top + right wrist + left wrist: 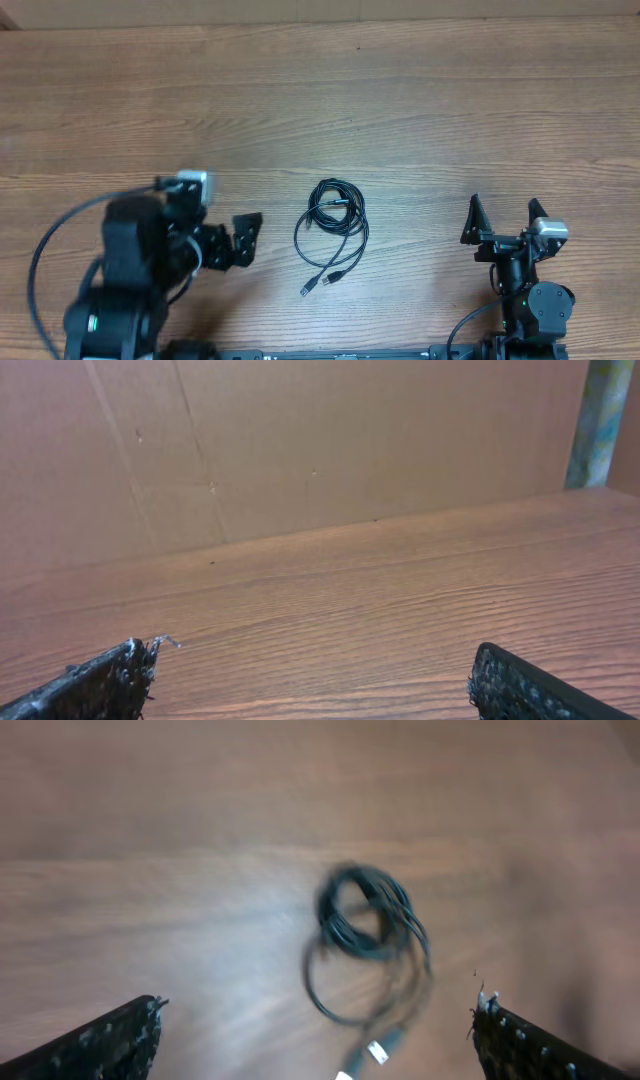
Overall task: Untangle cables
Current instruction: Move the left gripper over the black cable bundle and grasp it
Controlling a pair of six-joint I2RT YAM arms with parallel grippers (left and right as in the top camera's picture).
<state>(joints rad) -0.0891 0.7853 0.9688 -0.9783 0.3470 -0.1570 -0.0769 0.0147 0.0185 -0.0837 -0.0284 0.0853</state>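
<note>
My left gripper needs to move outward, to the right in the overhead view, and down over the strands, because they lie bunched along the edge of the coil that faces it.
The cables (335, 222) lie as one tangled black coil in the middle of the wooden table, with two plug ends pointing to the front near the lower left of the coil (320, 282). In the left wrist view the coil (368, 925) is blurred ahead of the jaws, its silvery plug tips (375, 1053) near the bottom. My left gripper (243, 240) is open and empty, left of the coil and apart from it. My right gripper (503, 222) is open and empty, well to the right of the coil. The right wrist view shows no cables.
The table (420, 110) is bare wood. A brown cardboard wall (300, 440) stands along the table's far side. A thick black arm cable (40, 260) loops at the left of the left arm.
</note>
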